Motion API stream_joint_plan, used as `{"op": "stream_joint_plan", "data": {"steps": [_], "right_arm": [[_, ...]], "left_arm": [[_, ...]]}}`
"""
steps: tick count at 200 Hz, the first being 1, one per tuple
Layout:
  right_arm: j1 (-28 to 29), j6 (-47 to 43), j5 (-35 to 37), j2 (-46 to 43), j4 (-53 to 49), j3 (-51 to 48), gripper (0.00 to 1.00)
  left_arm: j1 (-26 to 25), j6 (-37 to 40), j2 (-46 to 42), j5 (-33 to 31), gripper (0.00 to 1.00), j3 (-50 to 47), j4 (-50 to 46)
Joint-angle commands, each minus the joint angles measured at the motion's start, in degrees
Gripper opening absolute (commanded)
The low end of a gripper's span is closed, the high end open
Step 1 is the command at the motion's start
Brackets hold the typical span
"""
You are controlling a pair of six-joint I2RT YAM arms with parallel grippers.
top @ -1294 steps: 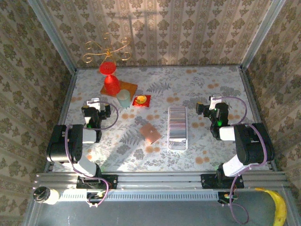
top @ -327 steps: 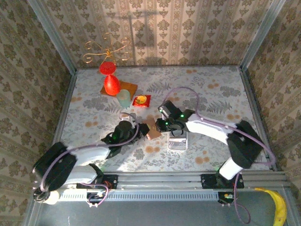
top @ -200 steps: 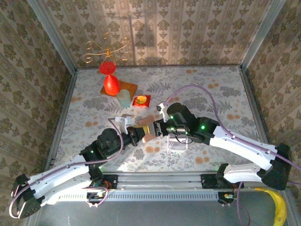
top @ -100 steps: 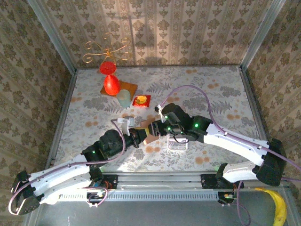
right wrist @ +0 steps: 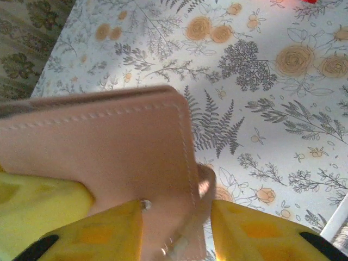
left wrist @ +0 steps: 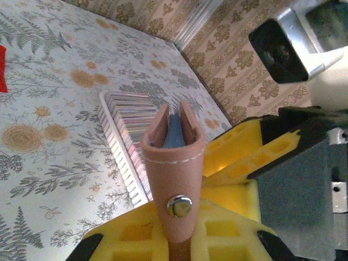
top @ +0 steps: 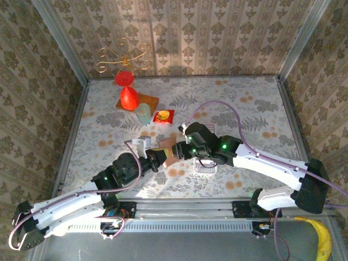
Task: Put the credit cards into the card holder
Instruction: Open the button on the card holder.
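Note:
I should next lower the card holder with my left gripper, draw it back to the bare near tabletop between both arms and release it.
The pinkish-tan card holder hangs above the table's middle between both grippers. My left gripper is shut on its snap end. In the left wrist view the card holder stands edge-on from the left gripper, and a bluish credit card shows between its flaps. My right gripper meets it from the right. In the right wrist view the right gripper has its yellow fingers part open at the strap corner of the card holder.
A long clear ribbed tray of cards lies under the right arm, also seen as the tray. At the back left stand a red glass, a pale cup, a red coaster and a gold wire ornament.
The right gripper's jaws have come up to the card holder's corner, still part open. Both arms have risen and come together toward the middle with the holder between them.

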Motion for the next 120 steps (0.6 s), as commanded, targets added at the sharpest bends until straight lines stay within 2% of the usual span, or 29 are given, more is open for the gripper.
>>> {"op": "stream_joint_plan", "data": {"steps": [1, 20, 44, 51, 62, 83, 101, 120], "right_arm": [[-0.2, 1.2, 4.8, 1.8, -6.8, -1.3, 0.30], [-0.1, 1.6, 6.9, 2.9, -9.4, -0.6, 0.19], [-0.2, 2.8, 10.3, 2.8, -10.6, -0.5, 0.18], [-0.2, 2.9, 10.7, 2.5, -10.2, -0.8, 0.20], [-0.2, 2.5, 9.8, 1.3, -7.8, -1.8, 0.30], [-0.1, 0.9, 4.9, -1.3, -0.8, -4.8, 0.44], [-0.2, 0.1, 1.7, -2.6, 2.6, -6.4, 0.47], [-0.2, -0.2, -1.9, -3.3, 5.9, -8.4, 0.50]], "left_arm": [[-0.2, -0.7, -2.1, -2.4, 0.00, 0.5, 4.1], [-0.1, -0.3, -2.7, -2.9, 0.00, 0.7, 2.8], [-0.1, -0.5, -3.5, -4.3, 0.00, 0.6, 0.3], [-0.1, -0.9, -3.7, -4.9, 0.00, 0.7, -0.8], [-0.2, -1.1, -3.6, -5.0, 0.00, 0.9, -2.6], [-0.1, -1.9, -2.9, -4.5, 0.00, 1.7, -6.6], [-0.1, -4.4, -2.4, -5.9, 0.00, 2.5, -12.7], [0.0, -6.1, -1.8, -4.4, 0.00, 2.0, -15.1]]}}
